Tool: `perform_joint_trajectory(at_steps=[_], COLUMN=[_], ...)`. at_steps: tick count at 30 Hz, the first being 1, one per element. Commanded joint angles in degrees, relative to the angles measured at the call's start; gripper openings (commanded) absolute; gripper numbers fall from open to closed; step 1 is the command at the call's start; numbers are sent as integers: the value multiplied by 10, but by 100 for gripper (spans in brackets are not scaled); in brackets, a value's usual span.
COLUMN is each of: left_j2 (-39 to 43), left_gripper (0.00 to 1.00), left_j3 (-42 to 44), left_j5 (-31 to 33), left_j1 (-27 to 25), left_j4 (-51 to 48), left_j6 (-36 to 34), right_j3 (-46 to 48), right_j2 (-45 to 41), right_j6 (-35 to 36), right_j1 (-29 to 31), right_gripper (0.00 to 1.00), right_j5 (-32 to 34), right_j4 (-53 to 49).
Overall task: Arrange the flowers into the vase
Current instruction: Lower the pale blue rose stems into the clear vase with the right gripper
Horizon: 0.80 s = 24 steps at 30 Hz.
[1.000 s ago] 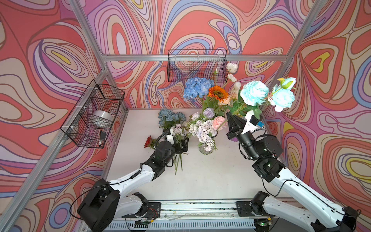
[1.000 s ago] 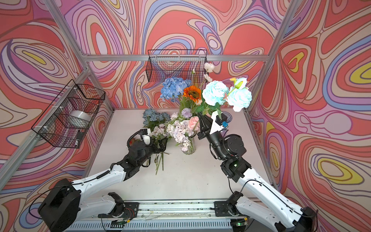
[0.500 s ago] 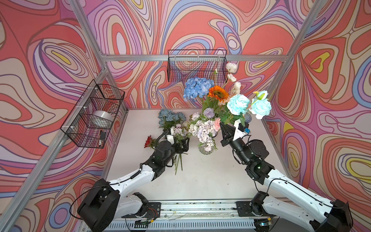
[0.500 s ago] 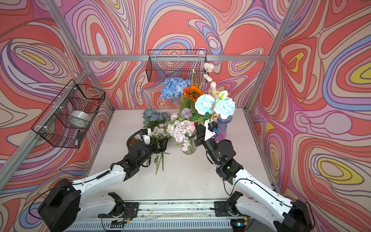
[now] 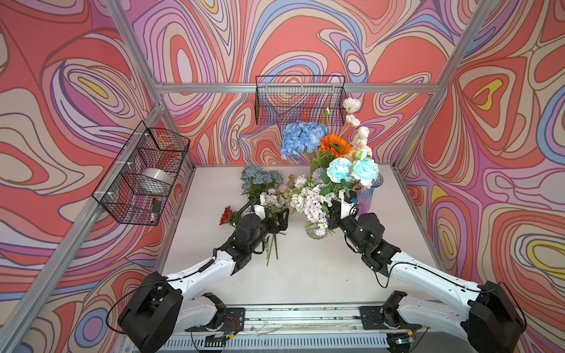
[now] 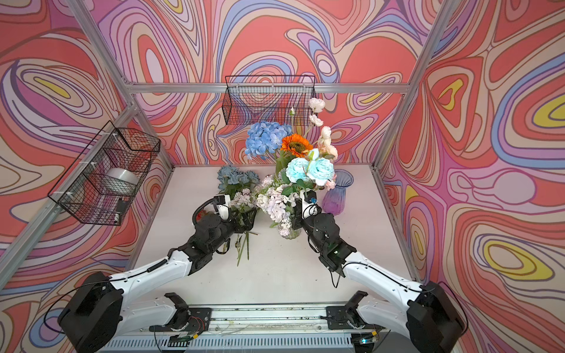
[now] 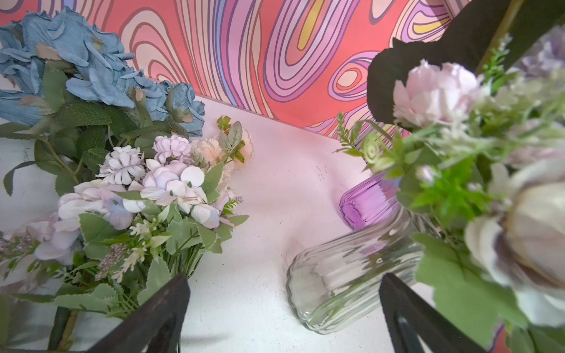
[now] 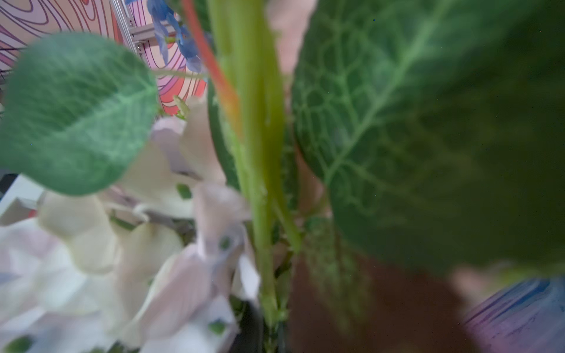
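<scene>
I will lower my right gripper a little and let go of the green stem into the clear ribbed vase, since that vase is below the gripper, under the lilac blooms.
My right gripper (image 5: 341,200) (image 6: 301,200) is shut on the green stem (image 8: 263,214) of the aqua roses (image 5: 351,171) (image 6: 310,168). It holds them upright among the standing flowers, between the clear ribbed vase (image 5: 316,233) (image 7: 342,284) of lilac and white flowers and the purple vase (image 6: 336,195) (image 7: 367,201). A blue hydrangea (image 5: 301,139) and an orange sunflower (image 5: 334,146) rise behind. My left gripper (image 5: 279,218) (image 7: 284,321) is open, low over the stems of loose flowers (image 5: 272,195) (image 7: 146,195) lying on the table, its fingers holding nothing.
Dusty-blue blooms (image 5: 260,177) and a red flower (image 5: 226,215) lie on the white table (image 5: 305,275). A wire basket (image 5: 143,171) with a silver roll hangs on the left frame and another basket (image 5: 299,97) on the back wall. The arms' rail (image 5: 305,318) runs along the front.
My right gripper has come down and to the left with the aqua roses, from high on the right into the bunch by the vases. The left arm has stayed still.
</scene>
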State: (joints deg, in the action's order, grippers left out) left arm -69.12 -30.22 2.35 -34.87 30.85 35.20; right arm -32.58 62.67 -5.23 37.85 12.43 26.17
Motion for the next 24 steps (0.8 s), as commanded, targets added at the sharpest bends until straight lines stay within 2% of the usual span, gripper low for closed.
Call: perform_joint_trajectory(at_steps=[1, 5, 6, 8, 10, 11, 14, 15, 18, 24], left_j2=[-5, -5, -6, -6, -8, -8, -14, -18, -33, -66], left_gripper=[100, 100, 100, 100, 100, 100, 100, 100, 100, 100], left_j3=[-2, -4, -4, -6, -8, -10, -16, -19, -31, -57], left_j5=[-10, -18, -19, -22, -23, -24, -29, -32, -45, -65], left_j1=[2, 2, 1, 2, 2, 2, 2, 2, 2, 2], left_j4=[23, 27, 27, 26, 25, 25, 26, 27, 33, 44], left_j6=[3, 3, 2, 2, 2, 1, 1, 2, 5, 14], right_j3=[14, 22, 23, 19, 10, 6, -8, -10, -12, 1], right_j2=[6, 0, -4, -18, -38, -50, -93, -106, -144, -174], right_j6=[-7, -16, -16, -16, -17, -18, -21, -23, -29, -59], right_j1=[-1, -1, -1, -1, -1, -1, -1, -1, -1, -1], right_gripper=[0, 0, 5, 19, 27, 36, 71, 75, 81, 84], right_j5=[16, 16, 15, 15, 10, 8, 10, 11, 14, 2], right_j4=[-44, -59, -62, -76, -101, -117, -184, -203, -260, -340])
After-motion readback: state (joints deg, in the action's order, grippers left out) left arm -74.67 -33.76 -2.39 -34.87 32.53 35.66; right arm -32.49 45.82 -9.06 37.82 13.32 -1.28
